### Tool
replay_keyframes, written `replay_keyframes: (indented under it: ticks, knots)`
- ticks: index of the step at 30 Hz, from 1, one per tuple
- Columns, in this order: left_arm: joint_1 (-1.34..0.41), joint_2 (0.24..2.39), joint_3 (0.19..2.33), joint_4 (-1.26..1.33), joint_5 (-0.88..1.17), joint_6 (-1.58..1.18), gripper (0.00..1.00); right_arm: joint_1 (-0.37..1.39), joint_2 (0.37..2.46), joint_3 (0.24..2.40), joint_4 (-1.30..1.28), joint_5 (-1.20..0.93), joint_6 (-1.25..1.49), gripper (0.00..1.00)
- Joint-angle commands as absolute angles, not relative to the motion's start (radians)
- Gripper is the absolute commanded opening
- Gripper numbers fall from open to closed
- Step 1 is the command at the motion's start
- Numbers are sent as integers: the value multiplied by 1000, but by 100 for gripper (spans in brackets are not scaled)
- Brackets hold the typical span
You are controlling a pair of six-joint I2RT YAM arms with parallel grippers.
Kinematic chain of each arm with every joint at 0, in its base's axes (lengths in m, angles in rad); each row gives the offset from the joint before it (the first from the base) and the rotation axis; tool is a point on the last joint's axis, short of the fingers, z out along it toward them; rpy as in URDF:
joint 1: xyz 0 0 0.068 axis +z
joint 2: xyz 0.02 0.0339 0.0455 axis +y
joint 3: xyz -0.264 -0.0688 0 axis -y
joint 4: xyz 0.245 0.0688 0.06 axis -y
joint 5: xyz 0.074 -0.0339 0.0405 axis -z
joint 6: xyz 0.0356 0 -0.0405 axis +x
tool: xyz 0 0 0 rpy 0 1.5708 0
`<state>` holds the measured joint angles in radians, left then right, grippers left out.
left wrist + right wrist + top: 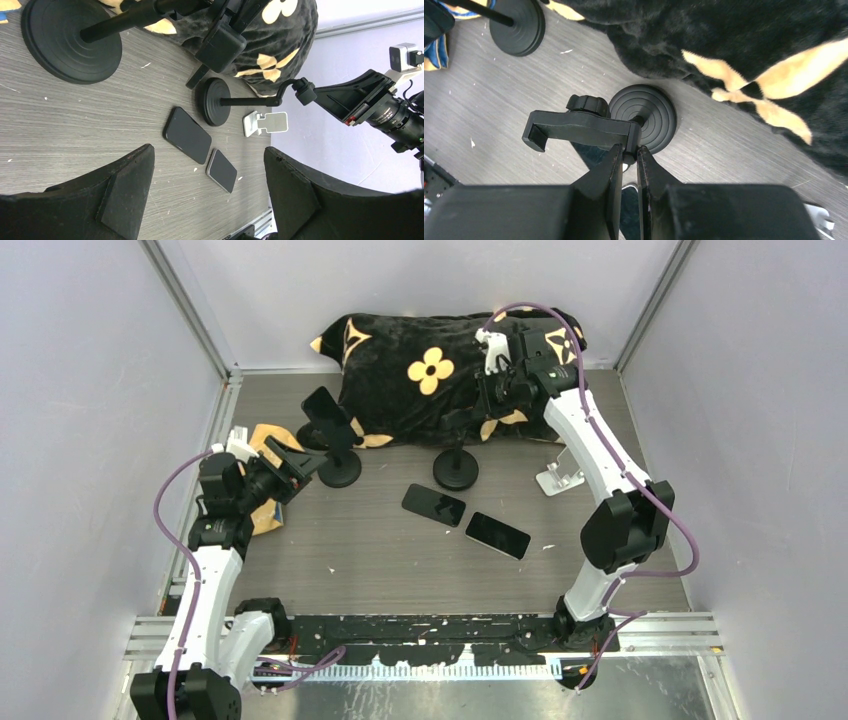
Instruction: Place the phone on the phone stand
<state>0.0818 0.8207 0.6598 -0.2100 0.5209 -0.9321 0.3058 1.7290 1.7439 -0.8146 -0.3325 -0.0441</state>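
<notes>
The end (469,419) (630,156) of the stand's phone clamp between my right gripper's fingers should stay held for now as the gripper lowers a little next, since the stand's base still has to settle flat on the tabletop.
Two dark phones lie flat mid-table, one (434,504) left of the other (497,535); the left wrist view shows them too (188,135) (222,170). A black phone stand has its round base (456,470) just behind them. My right gripper (490,392) is above it, shut on the end of the stand's empty clamp (574,127), fingers (613,165) pinching the clamp's lip. My left gripper (292,466) hovers open and empty at the left, beside a second black stand (340,468); its pads (125,185) frame the phones from a distance.
The second stand carries a dark slab (322,406) at its head. A black cushion with tan flowers (430,370) fills the back. A small white stand (560,478) sits at the right, a tan and blue cloth (268,510) by the left arm. Walls enclose three sides.
</notes>
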Motion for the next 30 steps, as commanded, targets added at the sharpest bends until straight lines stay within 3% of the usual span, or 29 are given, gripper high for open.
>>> replay_keyframes:
  ticks: [1,15,22,28,29,30]
  knots:
    - [87,821,657,-151,549,-941,80,306,1727,1813,-714,-293,-12,4]
    - [88,838,646,-131,578,-986,80,308,1710,1694,-696,-373,27,12]
    - [19,851,624,-115,569,-1016,79,303,1648,1650,-716,-414,7,49]
    - [-240,883,607,-95,400,-1035,79,248,1576,1597,-756,-513,-48,83]
    - [-283,894,604,-83,373,-1046,79,232,1563,1584,-767,-545,-66,96]
    - [-321,908,600,-70,345,-1057,79,216,1548,1567,-777,-576,-80,99]
